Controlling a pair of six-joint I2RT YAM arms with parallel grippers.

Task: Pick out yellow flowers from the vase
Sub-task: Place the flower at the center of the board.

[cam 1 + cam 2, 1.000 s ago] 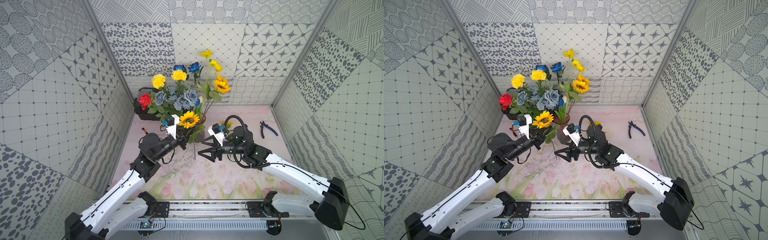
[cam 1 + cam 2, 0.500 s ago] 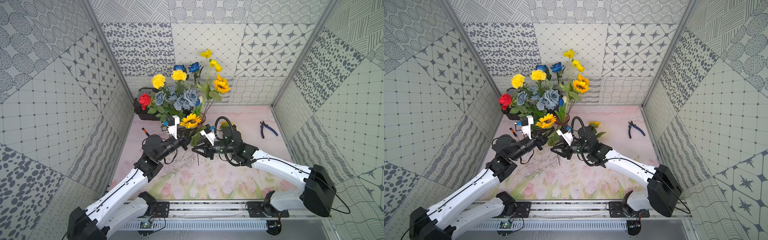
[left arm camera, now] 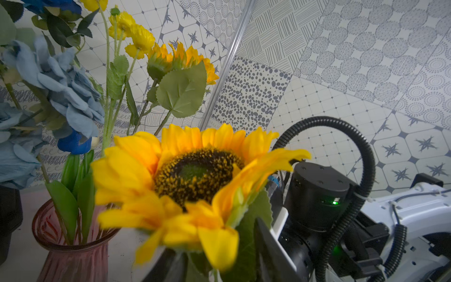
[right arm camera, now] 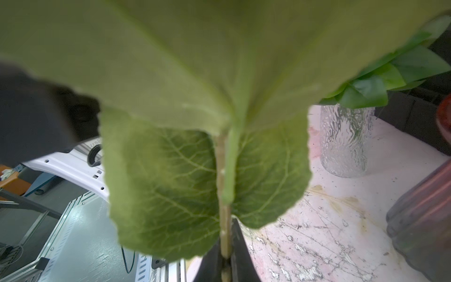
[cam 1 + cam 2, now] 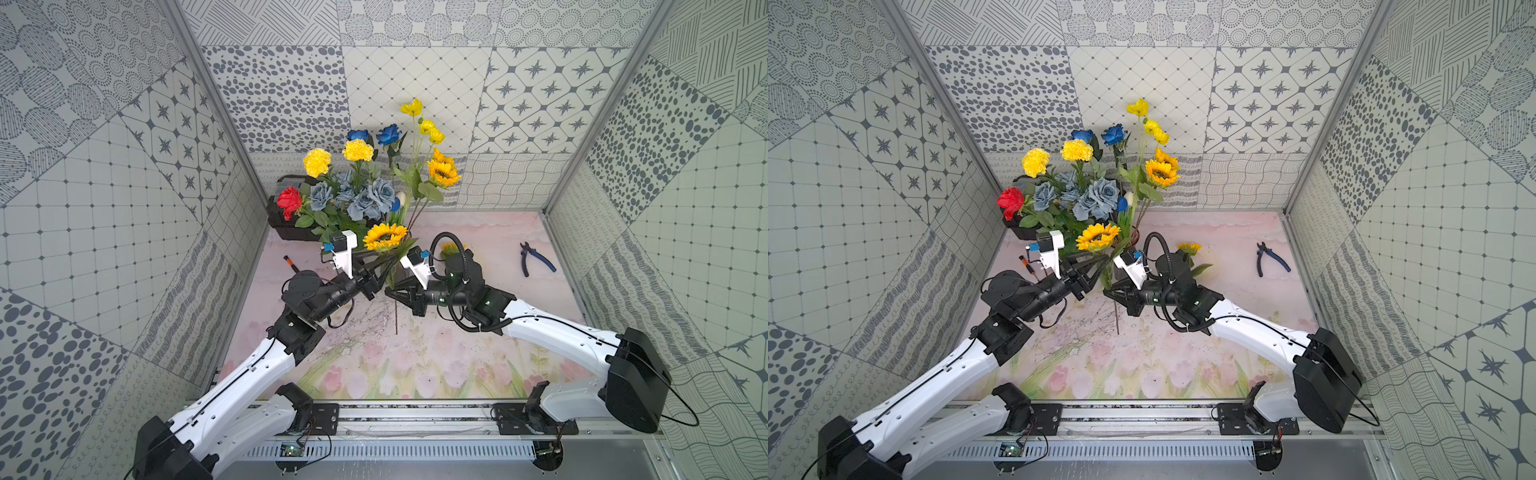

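Observation:
My right gripper will swing toward the pliers, lower the stem onto the mat (image 5: 1207, 253) next to the one small sunflower outside the vases, and let go, because that flower already lies there.
A yellow sunflower (image 5: 384, 237) (image 5: 1097, 237) hangs over the mat, its stem running down to the table. My right gripper (image 5: 389, 291) (image 4: 225, 263) is shut on that stem (image 4: 225, 234) under two broad leaves. My left gripper (image 5: 384, 266) (image 3: 217, 266) stands open around the stem just below the bloom (image 3: 195, 171), jaws spread and apart from it. Other yellow flowers stay in the vases: pompoms (image 5: 317, 163), a sunflower (image 5: 442, 172) and small poppies (image 5: 411, 107). The pink vase (image 3: 73, 256) is mostly hidden in both top views.
A small sunflower (image 5: 451, 248) lies on the mat behind my right arm. Blue pliers (image 5: 536, 259) lie at the right, a screwdriver (image 5: 289, 263) at the left. A black box (image 5: 286, 224), a red flower (image 5: 289, 199), grey-blue roses (image 5: 365, 199) and a clear glass vase (image 4: 346, 141) crowd the back left.
My right gripper moved left to the sunflower stem and closed on it. My left gripper, which held the stem, has opened.

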